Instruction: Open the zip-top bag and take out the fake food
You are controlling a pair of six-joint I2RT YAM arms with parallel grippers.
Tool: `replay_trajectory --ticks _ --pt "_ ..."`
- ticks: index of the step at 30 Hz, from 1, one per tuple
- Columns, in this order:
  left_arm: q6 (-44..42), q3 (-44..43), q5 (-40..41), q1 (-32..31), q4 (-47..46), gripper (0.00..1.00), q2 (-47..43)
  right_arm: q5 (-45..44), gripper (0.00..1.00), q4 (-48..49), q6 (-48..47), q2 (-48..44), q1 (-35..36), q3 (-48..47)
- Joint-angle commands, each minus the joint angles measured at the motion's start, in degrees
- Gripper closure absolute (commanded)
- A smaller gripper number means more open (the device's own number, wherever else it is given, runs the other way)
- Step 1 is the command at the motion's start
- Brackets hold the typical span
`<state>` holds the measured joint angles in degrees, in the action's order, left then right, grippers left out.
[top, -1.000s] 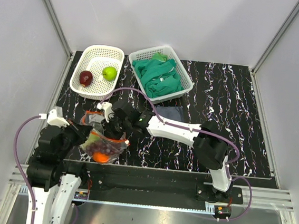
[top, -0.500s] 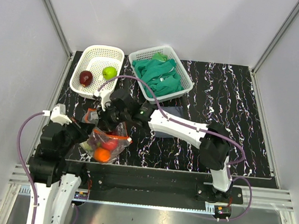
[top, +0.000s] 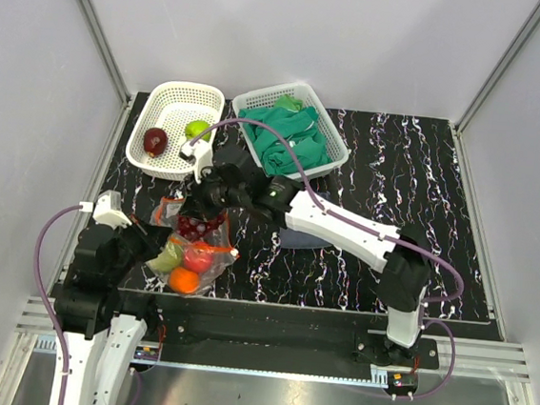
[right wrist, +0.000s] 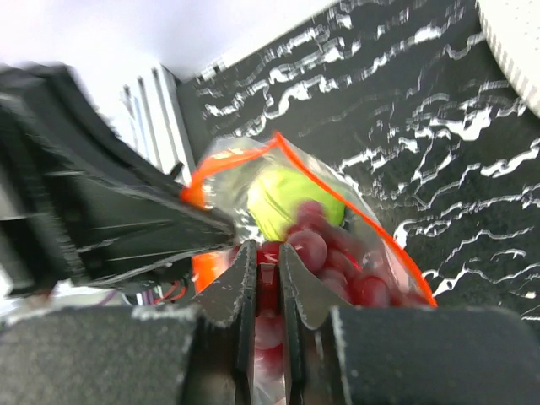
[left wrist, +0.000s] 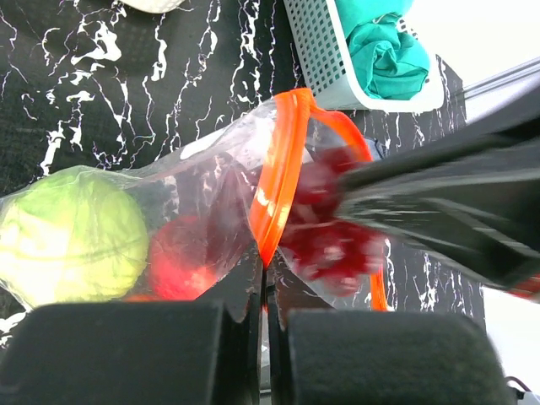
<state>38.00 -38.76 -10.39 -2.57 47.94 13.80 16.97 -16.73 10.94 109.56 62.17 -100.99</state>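
Observation:
The apples' white basket has a bare near end (top: 170,160) outward of my right gripper, so my right gripper needs to lift the grapes, move them outward, then lower them and let go there.
The zip-top bag (top: 208,269) lies open at the near left, its orange-red strip (left wrist: 278,169) spread wide. My left gripper (top: 154,246) is shut on the strip's near edge (left wrist: 266,283). Inside are a pale green cabbage (left wrist: 72,236), a red tomato (left wrist: 181,257) and an orange (top: 183,280). My right gripper (top: 195,216) is shut on the dark red grapes (right wrist: 268,261), which hang at the bag's mouth (top: 189,226). A dark red apple (top: 154,140) and a green apple (top: 197,129) lie in the white basket (top: 177,93).
A second white basket (top: 332,151) full of green cloths (top: 291,137) stands at the back middle. A dark grey-blue cloth (top: 297,236) lies partly under my right arm. The table's near edge runs just below the bag.
My right gripper has drawn back out of the bag toward the far side, bringing the grapes up to the mouth. The left gripper keeps its hold on the strip.

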Motion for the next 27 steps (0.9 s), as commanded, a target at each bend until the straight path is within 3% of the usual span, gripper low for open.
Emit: replay_trajectory --ticks 1,10,17,23,27 --pt "-0.03 -0.26 1.60 0.02 -0.84 1.00 0.35 -0.36 1.00 2.32 -0.13 -6.80 -0.12 -3.60" --pt "1.20 0.27 2.92 0.02 -1.27 1.00 0.96 -0.80 1.00 2.32 0.66 -10.85 -0.12 -4.04" --pt "3.92 1.32 5.55 0.02 -0.22 1.00 1.40 -6.16 1.00 2.93 -2.23 -11.21 -0.21 -8.33" --pt "5.94 0.88 9.06 0.02 1.89 1.00 0.88 -9.85 1.00 4.51 -6.45 -6.65 -1.96 -16.32" --pt "6.65 -0.26 10.31 0.02 3.38 1.00 -0.18 -7.84 1.00 5.39 -7.95 0.73 -5.21 -23.36"
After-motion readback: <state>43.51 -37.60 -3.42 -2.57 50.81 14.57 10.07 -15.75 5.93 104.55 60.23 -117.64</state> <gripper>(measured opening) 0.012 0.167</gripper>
